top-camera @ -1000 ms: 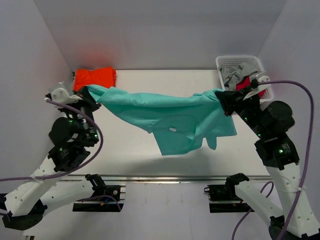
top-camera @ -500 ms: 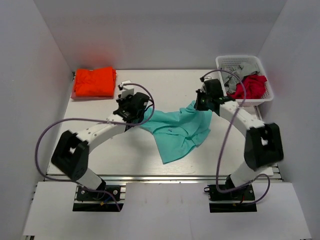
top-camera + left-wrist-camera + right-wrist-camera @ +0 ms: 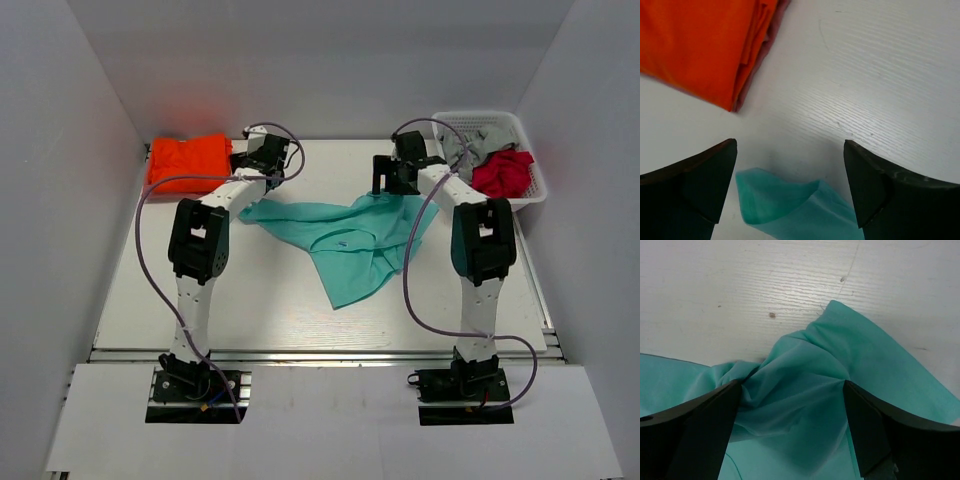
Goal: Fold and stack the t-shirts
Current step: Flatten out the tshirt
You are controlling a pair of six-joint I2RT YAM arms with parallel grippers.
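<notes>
The left gripper moves back and to the right in the top view next, onto the teal shirt's fold beside the shirt's label, because the shirt's middle lies bunched.
A mint-teal t-shirt (image 3: 345,238) lies crumpled and partly spread in the middle of the table. My left gripper (image 3: 256,182) hovers open just above its left corner (image 3: 785,205), the cloth lying loose between the fingers (image 3: 875,185). At the shirt's right end my right gripper (image 3: 392,186) is also open. A bunched fold of teal cloth (image 3: 800,390) stands between its fingers (image 3: 867,425) without being pinched. A bright orange t-shirt (image 3: 188,162) sits folded at the back left corner, and its edge (image 3: 700,45) shows in the left wrist view.
A white basket (image 3: 528,180) at the back right holds a grey garment (image 3: 468,148) and a red one (image 3: 502,172). White walls close in the table on the left, back and right. Purple cables loop beside both arms.
Both grippers were shut on the teal shirt, holding it stretched in the air. They swung inward and down, opened and let it go, and the shirt now rests on the table.
</notes>
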